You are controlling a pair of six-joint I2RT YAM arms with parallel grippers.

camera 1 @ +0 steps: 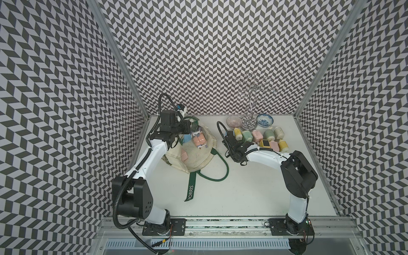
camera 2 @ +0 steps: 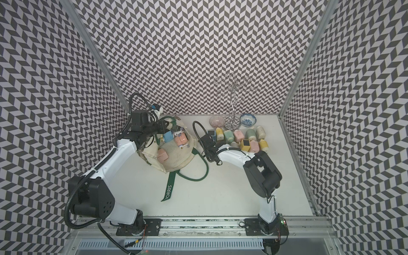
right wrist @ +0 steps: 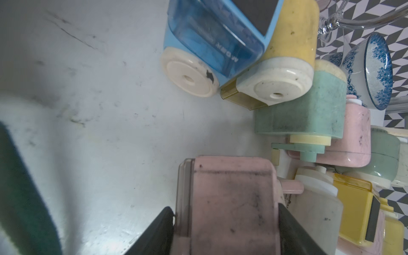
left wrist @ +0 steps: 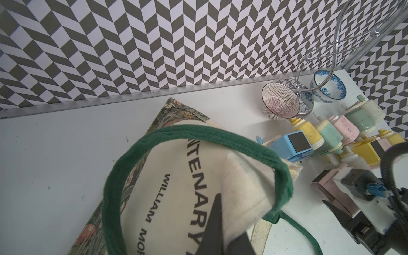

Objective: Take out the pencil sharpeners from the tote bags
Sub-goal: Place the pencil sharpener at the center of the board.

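My right gripper should lower the smudged pink sharpener (right wrist: 229, 198) onto the clear tabletop just below, beside the off-white sharpener, and release it.
The cream tote bag (camera 1: 198, 161) (camera 2: 176, 161) lies at the back left with its mouth toward the front. My left gripper (camera 1: 191, 127) (left wrist: 221, 220) is shut on the bag's cream rim beside the green strap (left wrist: 242, 143) and holds it up. Inside the bag lie a pink-lilac sharpener (camera 1: 199, 141), a blue one (camera 1: 187, 138) and a pink one (camera 1: 184, 156). My right gripper (camera 1: 231, 141) (right wrist: 225, 212) is shut on a smudged pink pencil sharpener (right wrist: 229, 198) just over the table. In both top views the wrist hides that sharpener.
Several pastel sharpeners (camera 1: 256, 135) lie in rows at the back right, a blue one (right wrist: 212, 37) closest to my right gripper. Behind them stand a striped bowl (camera 1: 234, 122), a blue-patterned bowl (camera 1: 265, 120) and a wire stand (camera 1: 249, 106). The lettered green strap (camera 1: 191, 192) trails forward.
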